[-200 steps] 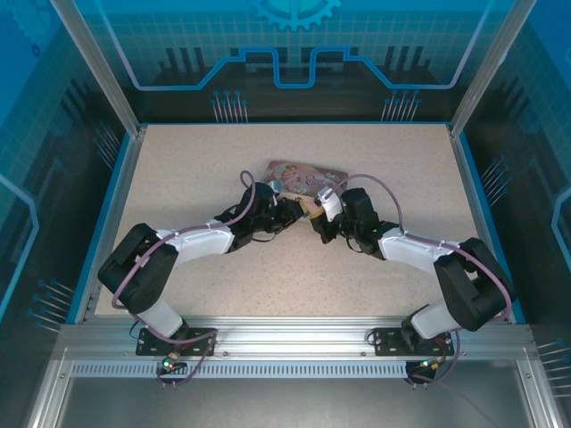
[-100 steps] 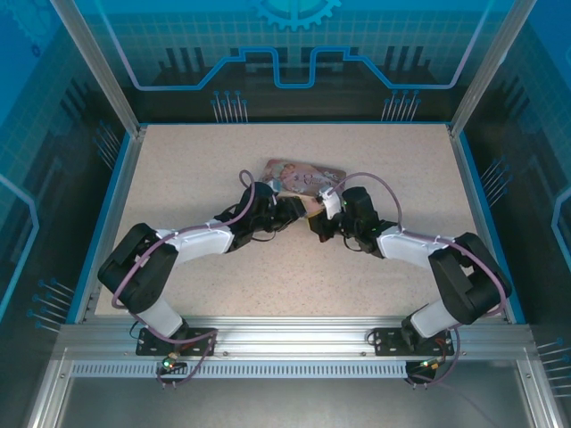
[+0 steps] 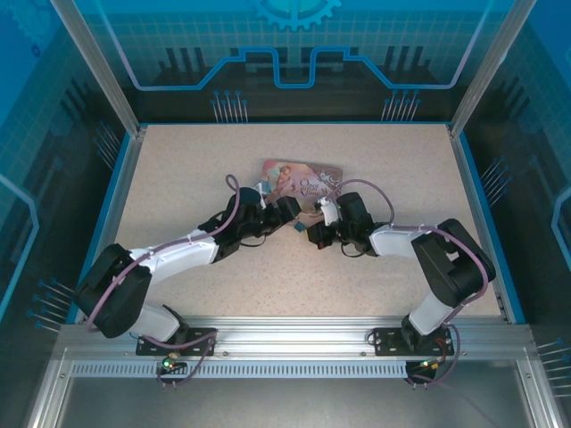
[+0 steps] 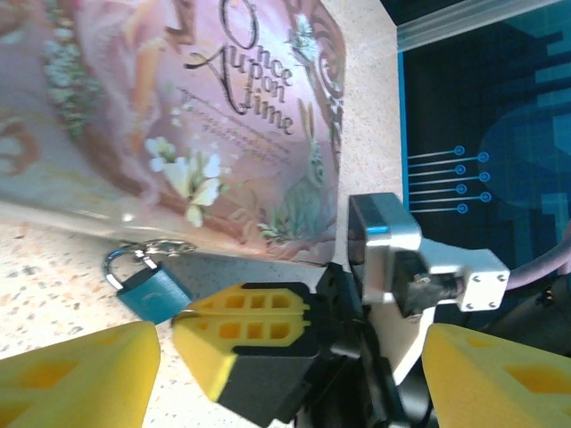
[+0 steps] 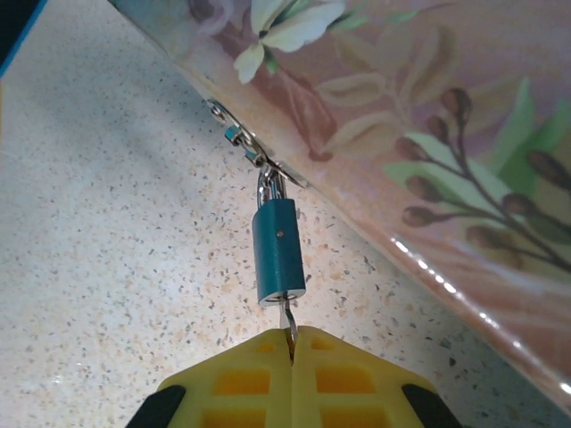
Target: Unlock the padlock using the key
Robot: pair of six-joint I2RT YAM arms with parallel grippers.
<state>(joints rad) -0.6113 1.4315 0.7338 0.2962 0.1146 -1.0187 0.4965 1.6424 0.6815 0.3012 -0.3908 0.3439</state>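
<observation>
The key's tip is inside the keyhole at the padlock's bottom end (image 3: 303, 230) (image 5: 283, 300), so next my right gripper needs to rise slightly and then open its fingers to release the key.
The tiny blue-teal padlock (image 5: 278, 251) hangs by its silvery shackle from the latch (image 5: 241, 138) on the near edge of the pink tin (image 5: 401, 116). My right gripper (image 5: 292, 343) is shut on the thin dark key (image 5: 287, 323), whose tip sits in the keyhole at the padlock's bottom end. In the left wrist view the padlock (image 4: 153, 290) lies on the table beside the right gripper's yellow fingers (image 4: 241, 334). My left gripper (image 4: 285, 383) is open wide, its fingers on either side of them and touching nothing. From above, both grippers (image 3: 287, 211) (image 3: 314, 234) are near the tin's front edge.
The pink illustrated tin (image 3: 302, 181) lies flat at the middle of the speckled table (image 3: 178, 169). Blue walls and aluminium posts ring the table. Open tabletop lies to the left, right and far side of the tin.
The left arm has drawn back a little to the left and higher. The right gripper has moved down toward the table, still shut on the key.
</observation>
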